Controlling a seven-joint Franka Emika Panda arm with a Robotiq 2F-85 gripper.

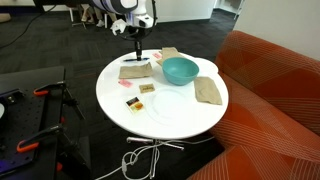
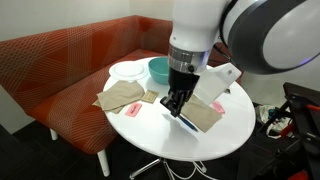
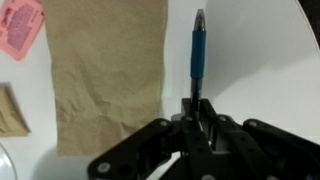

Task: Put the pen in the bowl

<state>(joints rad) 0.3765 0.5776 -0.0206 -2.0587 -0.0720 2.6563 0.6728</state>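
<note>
The blue pen goes up and across to the teal bowl (image 1: 180, 70) next, then down inside for release, since it still hangs over bare tabletop.
The teal bowl (image 1: 180, 70) stands on the round white table (image 1: 160, 112); it also shows in an exterior view (image 2: 158, 69). My gripper (image 3: 200, 118) is shut on a blue pen (image 3: 198, 52), which sticks out from between the fingers over bare tabletop beside a tan cloth (image 3: 105, 70). In an exterior view the gripper (image 2: 176, 104) hangs over the table's front part, with the pen (image 2: 187, 122) under it. In an exterior view the gripper (image 1: 137, 52) is at the table's far edge, apart from the bowl.
Folded tan cloths (image 1: 208, 90) (image 1: 134, 70) (image 2: 120, 97) lie around the bowl. A pink packet (image 3: 20, 28) and a small brown piece (image 1: 147, 88) lie on the table. An orange sofa (image 1: 270, 90) runs beside the table. Cables lie on the floor (image 1: 140, 158).
</note>
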